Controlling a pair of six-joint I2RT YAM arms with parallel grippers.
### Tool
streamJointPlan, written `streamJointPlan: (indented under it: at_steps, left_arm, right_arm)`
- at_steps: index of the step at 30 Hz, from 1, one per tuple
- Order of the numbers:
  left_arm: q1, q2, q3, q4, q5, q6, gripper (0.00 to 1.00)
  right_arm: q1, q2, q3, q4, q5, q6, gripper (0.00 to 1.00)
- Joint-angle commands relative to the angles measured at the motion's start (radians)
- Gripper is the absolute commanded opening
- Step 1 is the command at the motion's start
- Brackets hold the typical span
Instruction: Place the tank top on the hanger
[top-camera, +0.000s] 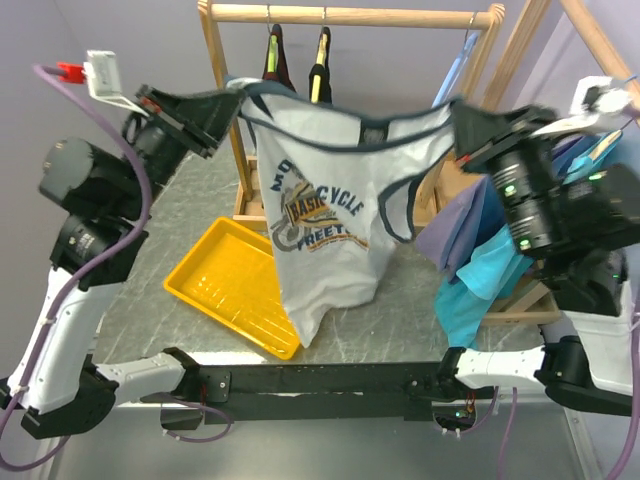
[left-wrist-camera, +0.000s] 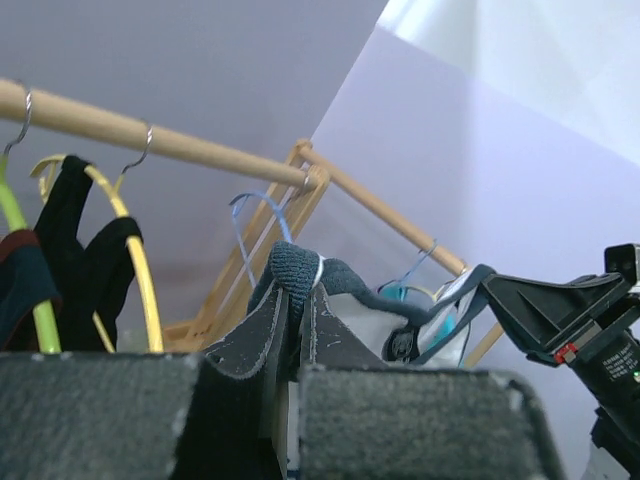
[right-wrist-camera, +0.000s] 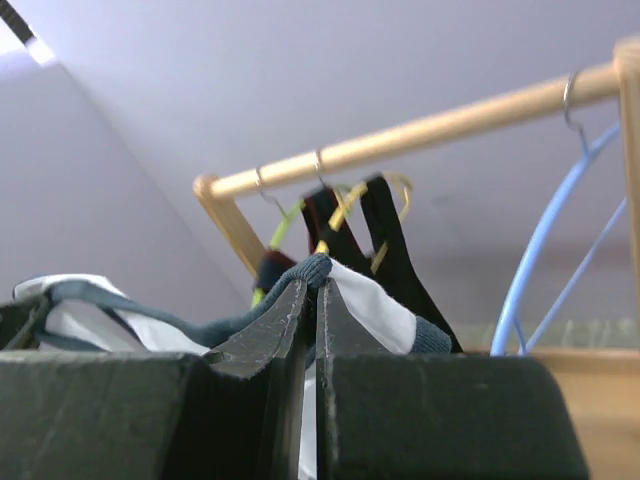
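Note:
The right gripper lowers the strap next, fingers tipping downward, toward the grey tabletop (top-camera: 390, 298) beside the yellow tray and releases it, since that spot lies clear.
The white tank top (top-camera: 325, 210) with navy trim and a chest graphic hangs stretched between my two grippers, in front of the wooden rack. My left gripper (top-camera: 228, 105) is shut on its left shoulder strap (left-wrist-camera: 298, 268). My right gripper (top-camera: 462, 118) is shut on its right shoulder strap (right-wrist-camera: 330, 272). The light-blue hanger (top-camera: 455, 68) hangs by its metal hook at the right end of the rail, behind and just above my right gripper. It also shows in the right wrist view (right-wrist-camera: 550, 235) and in the left wrist view (left-wrist-camera: 250, 235).
The wooden rail (top-camera: 350, 14) carries a lime-green hanger (left-wrist-camera: 25, 255) and a yellow hanger (left-wrist-camera: 135, 255) with dark garments. A yellow tray (top-camera: 225, 280) lies on the grey table (top-camera: 410, 310). Blue, teal and purple shirts (top-camera: 480, 260) pile on a rack at the right.

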Motion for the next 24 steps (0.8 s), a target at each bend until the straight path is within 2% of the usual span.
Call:
streamJointPlan:
  at_steps: [1, 3, 4, 6, 7, 8, 10, 11, 14, 15, 17, 19, 21, 22, 23, 24]
  left_arm:
    - [0.002, -0.075, -0.138, -0.01, -0.007, 0.046, 0.01]
    - [0.003, -0.103, -0.259, -0.025, 0.025, 0.049, 0.01]
    - [0.003, -0.139, -0.313, -0.028, 0.04, 0.044, 0.01]
    - [0.002, -0.193, -0.518, -0.012, 0.074, 0.023, 0.01]
    - [0.003, -0.257, -0.593, 0.008, 0.08, 0.011, 0.01]
    - [0.003, -0.286, -0.731, 0.025, 0.079, -0.002, 0.01]
    - [0.002, -0.369, -0.857, 0.042, 0.085, -0.04, 0.01]
    - [0.002, -0.392, -0.966, 0.05, 0.091, -0.048, 0.01]
    - [0.002, -0.454, -1.136, 0.054, 0.097, -0.078, 0.02]
    - [0.002, -0.463, -1.167, 0.057, 0.099, -0.091, 0.04]
    - [0.002, -0.477, -1.215, 0.039, 0.08, -0.095, 0.01]
    - [0.002, -0.492, -1.229, 0.016, 0.054, -0.097, 0.02]
    - [0.002, -0.508, -1.237, 0.011, 0.04, -0.094, 0.04]
    - [0.002, -0.509, -1.234, -0.001, 0.025, -0.094, 0.06]
    - [0.002, -0.509, -1.221, -0.014, 0.014, -0.092, 0.17]
    - [0.002, -0.502, -1.212, -0.033, 0.004, -0.091, 0.19]
  right_arm:
    - [0.002, -0.059, -0.246, -0.059, -0.01, 0.067, 0.0]
    - [0.004, -0.126, -0.366, -0.069, -0.027, 0.151, 0.0]
    - [0.004, -0.154, -0.496, -0.063, -0.052, 0.179, 0.0]
    - [0.002, -0.237, -0.631, -0.049, -0.088, 0.268, 0.0]
    - [0.004, -0.265, -0.761, -0.032, -0.121, 0.296, 0.0]
    - [0.002, -0.288, -0.82, -0.029, -0.134, 0.322, 0.0]
    - [0.004, -0.341, -0.977, -0.021, -0.148, 0.405, 0.0]
    - [0.004, -0.369, -1.023, -0.015, -0.166, 0.438, 0.0]
    - [0.002, -0.397, -1.173, 0.011, -0.2, 0.488, 0.0]
    - [0.004, -0.395, -1.196, 0.011, -0.203, 0.499, 0.02]
    - [0.004, -0.385, -1.239, 0.003, -0.209, 0.517, 0.04]
    - [0.002, -0.378, -1.255, -0.006, -0.214, 0.523, 0.08]
    - [0.005, -0.377, -1.255, -0.012, -0.223, 0.522, 0.17]
    - [0.004, -0.377, -1.244, -0.018, -0.228, 0.517, 0.19]
    - [0.005, -0.375, -1.238, -0.023, -0.229, 0.511, 0.22]
    - [0.006, -0.375, -1.229, -0.03, -0.231, 0.508, 0.29]
